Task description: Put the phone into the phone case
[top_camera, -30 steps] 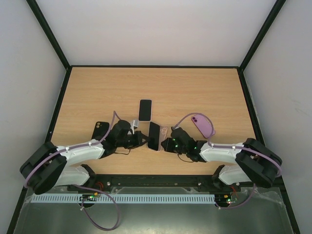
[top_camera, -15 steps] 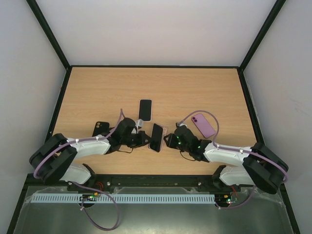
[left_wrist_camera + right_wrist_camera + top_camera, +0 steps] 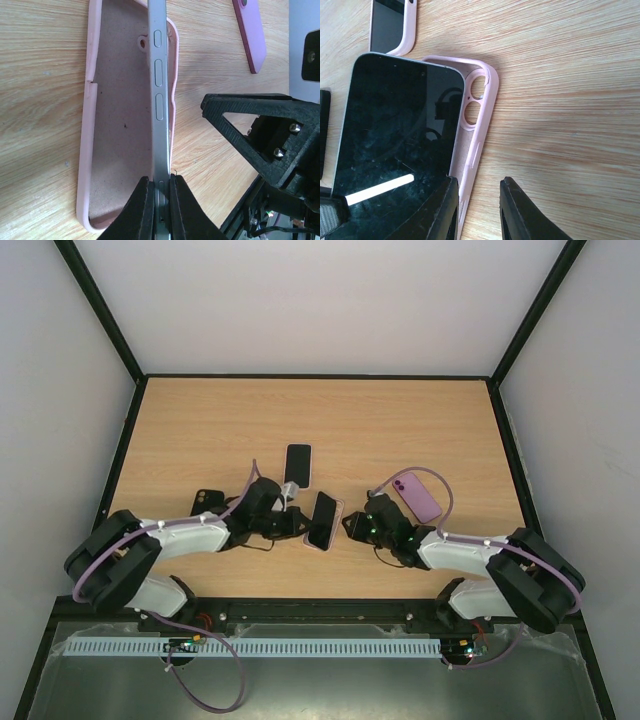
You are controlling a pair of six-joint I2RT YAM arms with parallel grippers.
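The phone still stands tilted, so my left gripper will next lower its raised edge toward the case's bare brown lining [image 3: 120, 137] below and release there.
A black-screened phone [image 3: 321, 519] with a silver edge [image 3: 157, 95] stands tilted on its long side inside an open pink case [image 3: 333, 533] lying on the table. My left gripper [image 3: 296, 523] is shut on the phone's near end [image 3: 161, 184], above the case's brown lining [image 3: 120, 125]. My right gripper [image 3: 352, 527] is open; its fingers [image 3: 440, 212] are just to the right of the case. The right wrist view shows the phone's screen [image 3: 395, 135] leaning over the case and its camera cut-out [image 3: 475, 100].
A second phone in a pale case [image 3: 298, 465] lies just behind the pair, also in the right wrist view [image 3: 390, 25]. A purple phone [image 3: 417, 498] lies face down at right [image 3: 247, 30]. A black case [image 3: 207, 504] lies by the left arm.
Both arms have reached a little further forward. The phone and case have turned, their far end now leaning right. The left gripper has kept hold of the phone.
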